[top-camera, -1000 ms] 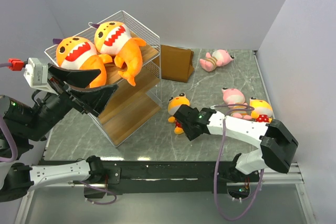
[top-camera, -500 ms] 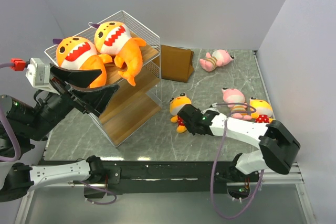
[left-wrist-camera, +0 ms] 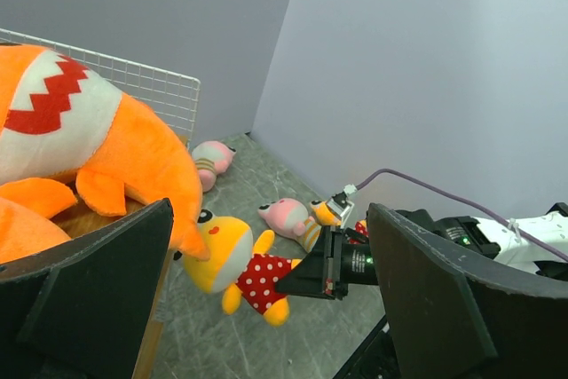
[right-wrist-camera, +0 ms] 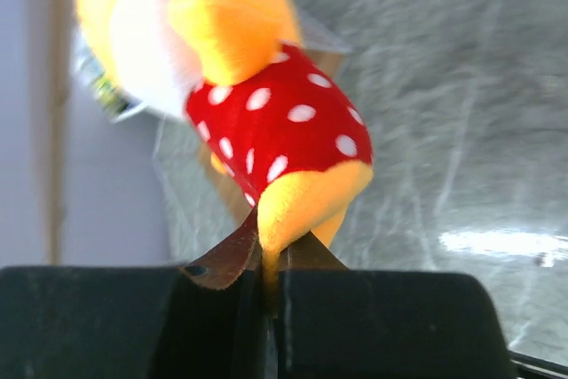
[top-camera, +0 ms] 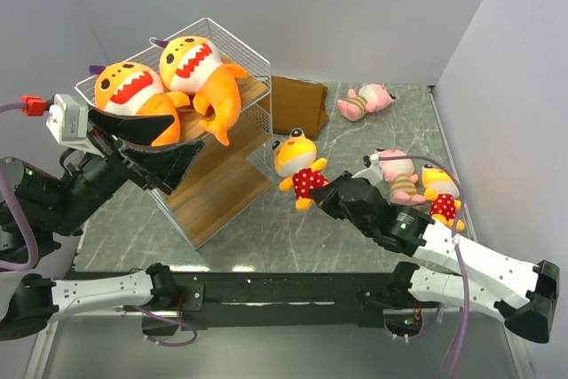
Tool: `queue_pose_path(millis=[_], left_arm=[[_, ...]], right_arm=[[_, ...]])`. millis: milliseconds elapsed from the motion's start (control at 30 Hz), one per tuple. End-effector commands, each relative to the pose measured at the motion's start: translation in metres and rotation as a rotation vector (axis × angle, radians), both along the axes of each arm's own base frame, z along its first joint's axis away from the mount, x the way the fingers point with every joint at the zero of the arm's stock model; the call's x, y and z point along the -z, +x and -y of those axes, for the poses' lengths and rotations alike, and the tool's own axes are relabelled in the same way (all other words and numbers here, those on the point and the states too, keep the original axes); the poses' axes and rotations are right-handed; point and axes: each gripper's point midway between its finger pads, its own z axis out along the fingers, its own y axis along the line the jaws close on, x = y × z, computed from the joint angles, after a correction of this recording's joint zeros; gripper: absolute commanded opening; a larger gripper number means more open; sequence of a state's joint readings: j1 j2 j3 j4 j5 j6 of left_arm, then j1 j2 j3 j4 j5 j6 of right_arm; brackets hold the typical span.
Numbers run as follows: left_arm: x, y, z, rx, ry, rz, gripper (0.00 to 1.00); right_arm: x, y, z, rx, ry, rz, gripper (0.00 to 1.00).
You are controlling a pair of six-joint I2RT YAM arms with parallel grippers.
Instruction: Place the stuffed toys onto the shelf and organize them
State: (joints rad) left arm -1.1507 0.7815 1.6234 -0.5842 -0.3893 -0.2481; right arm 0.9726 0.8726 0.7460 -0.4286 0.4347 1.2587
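Observation:
My right gripper moves onto the shelf's bare level beneath, to its left in the top view, next. It then releases the toy, since sharks fill the top level.
My right gripper (top-camera: 321, 199) is shut on the yellow foot of a small orange-headed toy in red dotted clothes (top-camera: 299, 169), held above the table just right of the shelf (top-camera: 217, 179). In the right wrist view the toy (right-wrist-camera: 266, 113) hangs from the pinched jaws (right-wrist-camera: 271, 259). Two big orange sharks (top-camera: 133, 90) (top-camera: 200, 73) lie on the tilted shelf's top tier. My left gripper (top-camera: 151, 153) stands wide open by the shelf's left side, holding nothing. Through its fingers, the left wrist view shows the lifted toy (left-wrist-camera: 232, 259).
A pink toy (top-camera: 366, 99) lies at the back right. Another pink toy (top-camera: 395, 170) and a second orange-headed one (top-camera: 441, 188) lie close behind my right arm. A brown folded bag (top-camera: 297, 106) stands right of the shelf. Walls close in the back and the right.
My right gripper has shut on the dotted toy's foot and lifted it off the table, up and towards the shelf. The left arm has barely moved.

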Motion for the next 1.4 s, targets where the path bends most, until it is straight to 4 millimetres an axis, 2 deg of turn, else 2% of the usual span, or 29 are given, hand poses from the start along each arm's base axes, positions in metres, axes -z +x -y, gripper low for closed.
queue_pose_path(millis=[0, 233, 300, 333, 500, 733, 933, 1367], left_arm=[[-0.015, 0.000, 0.004, 0.010, -0.027, 0.025, 0.96], [-0.017, -0.001, 0.005, 0.018, -0.033, 0.028, 0.96], [-0.016, -0.001, 0.006, 0.018, -0.030, 0.027, 0.96], [-0.016, -0.001, 0.007, 0.018, -0.028, 0.027, 0.96], [-0.020, -0.002, 0.005, 0.023, -0.032, 0.032, 0.96], [-0.021, -0.006, 0.003, 0.035, -0.045, 0.041, 0.96], [-0.014, -0.004, 0.006, 0.033, -0.028, 0.035, 0.96], [-0.024, -0.009, 0.000, 0.048, -0.050, 0.044, 0.97]], right_arm=[[-0.037, -0.012, -0.025, -0.147, 0.076, 0.096, 0.00], [-0.094, -0.032, -0.066, -0.299, 0.197, 0.165, 0.00], [-0.097, -0.041, -0.077, -0.329, 0.192, 0.157, 0.00], [-0.104, -0.040, -0.078, -0.317, 0.197, 0.170, 0.00], [-0.110, -0.049, -0.083, -0.324, 0.204, 0.165, 0.00], [-0.136, -0.062, -0.076, -0.351, 0.264, 0.197, 0.00], [-0.138, -0.068, -0.086, -0.403, 0.236, 0.189, 0.00], [-0.159, -0.088, -0.117, -0.498, 0.265, 0.192, 0.00]])
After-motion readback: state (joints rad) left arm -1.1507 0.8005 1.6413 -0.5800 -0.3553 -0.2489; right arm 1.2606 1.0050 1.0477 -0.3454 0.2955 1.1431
